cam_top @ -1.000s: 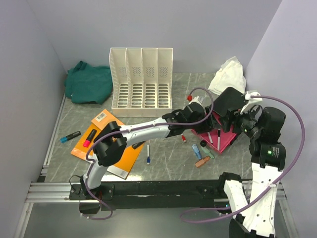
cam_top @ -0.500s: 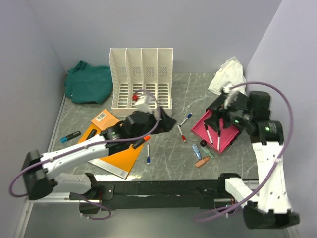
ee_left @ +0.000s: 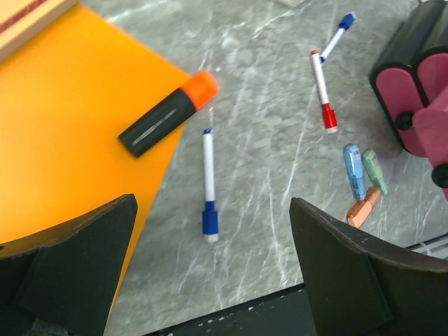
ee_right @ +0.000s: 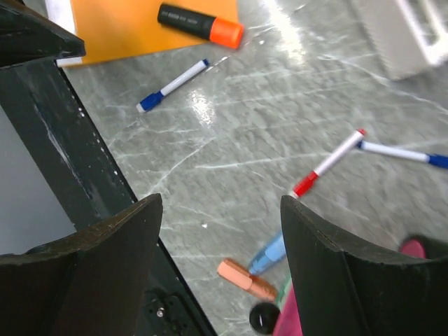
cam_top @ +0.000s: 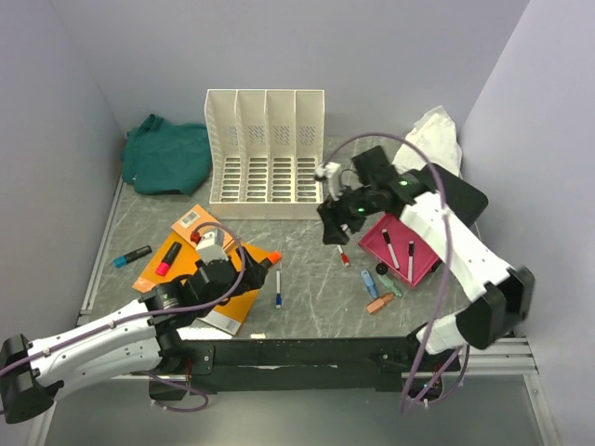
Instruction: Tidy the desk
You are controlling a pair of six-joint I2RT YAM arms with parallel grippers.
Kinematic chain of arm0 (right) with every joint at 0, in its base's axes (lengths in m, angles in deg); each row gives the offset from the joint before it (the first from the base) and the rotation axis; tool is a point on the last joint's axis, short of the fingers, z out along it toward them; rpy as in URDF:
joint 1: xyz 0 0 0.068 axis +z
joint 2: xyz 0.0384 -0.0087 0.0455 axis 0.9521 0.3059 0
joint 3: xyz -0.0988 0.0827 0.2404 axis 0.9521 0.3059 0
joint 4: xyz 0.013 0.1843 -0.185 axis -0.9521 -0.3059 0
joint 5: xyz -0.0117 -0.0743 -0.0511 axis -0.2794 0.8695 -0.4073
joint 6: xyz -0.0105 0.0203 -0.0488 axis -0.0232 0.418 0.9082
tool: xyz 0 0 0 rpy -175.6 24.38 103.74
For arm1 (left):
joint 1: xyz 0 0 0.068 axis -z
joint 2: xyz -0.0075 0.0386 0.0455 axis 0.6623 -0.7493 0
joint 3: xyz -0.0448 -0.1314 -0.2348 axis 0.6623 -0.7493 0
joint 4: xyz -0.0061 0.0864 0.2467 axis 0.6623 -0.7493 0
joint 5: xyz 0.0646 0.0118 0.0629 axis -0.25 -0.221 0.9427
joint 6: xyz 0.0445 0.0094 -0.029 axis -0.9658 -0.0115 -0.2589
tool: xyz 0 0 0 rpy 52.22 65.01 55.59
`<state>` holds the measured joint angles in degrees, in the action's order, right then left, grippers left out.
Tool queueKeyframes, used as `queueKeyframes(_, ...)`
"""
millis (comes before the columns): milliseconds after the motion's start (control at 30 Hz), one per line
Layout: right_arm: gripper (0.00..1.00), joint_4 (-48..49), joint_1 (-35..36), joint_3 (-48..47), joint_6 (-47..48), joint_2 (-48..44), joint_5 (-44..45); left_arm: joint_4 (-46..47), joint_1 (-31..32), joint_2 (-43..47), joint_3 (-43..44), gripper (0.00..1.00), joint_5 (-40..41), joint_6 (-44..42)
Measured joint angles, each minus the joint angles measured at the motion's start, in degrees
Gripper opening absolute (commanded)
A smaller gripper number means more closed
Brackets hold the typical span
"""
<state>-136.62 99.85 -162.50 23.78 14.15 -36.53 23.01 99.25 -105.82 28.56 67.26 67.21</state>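
Note:
I need to lower my right gripper next onto the red-capped pen's white body (cam_top: 341,250) (ee_right: 325,165) beside the pen's cap, since it is below my open fingers, to their right in the wrist view.
The desk (cam_top: 307,297) is dark grey-green stone with loose stationery on it. My left gripper (cam_top: 237,272) hovers low over the orange folder (cam_top: 191,269). It is open and empty, its fingers (ee_left: 84,259) framing a blue-capped pen (ee_left: 208,182) and an orange highlighter (ee_left: 168,115). My right gripper (cam_top: 333,230) hangs open and empty over the desk's middle. Below it lie a red-capped pen (ee_right: 327,162), a blue highlighter (ee_right: 269,253) and a peach one (ee_right: 245,278). A magenta tray (cam_top: 376,243) holds two pens.
A white file rack (cam_top: 265,153) stands at the back, with a green cloth (cam_top: 167,153) to its left and a white cloth (cam_top: 429,139) at the back right. A blue highlighter (cam_top: 132,255) lies near the left wall. A black rail (cam_top: 307,353) runs along the front edge.
My left arm has drawn back from the magenta tray to the orange folder, and its jaws have opened wide. My right arm has swung left from the tray to the desk's middle.

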Motion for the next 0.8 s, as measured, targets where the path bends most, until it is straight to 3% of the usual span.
queueKeyframes(167,0.76,2.1,5.0,-1.2,-1.7,8.1,3.6,-0.7,0.0,2.9,-4.1,0.97,0.1,4.3)
queueKeyframes(400,0.77,4.6,6.0,-1.3,0.3,13.1,9.9,-0.3,0.0,0.4,-4.5,0.97,-0.3,4.8)
queueKeyframes(800,0.67,10.7,7.3,3.1,-1.4,19.1,25.6,6.1,0.0,-3.5,-7.5,0.96,-3.3,5.1)
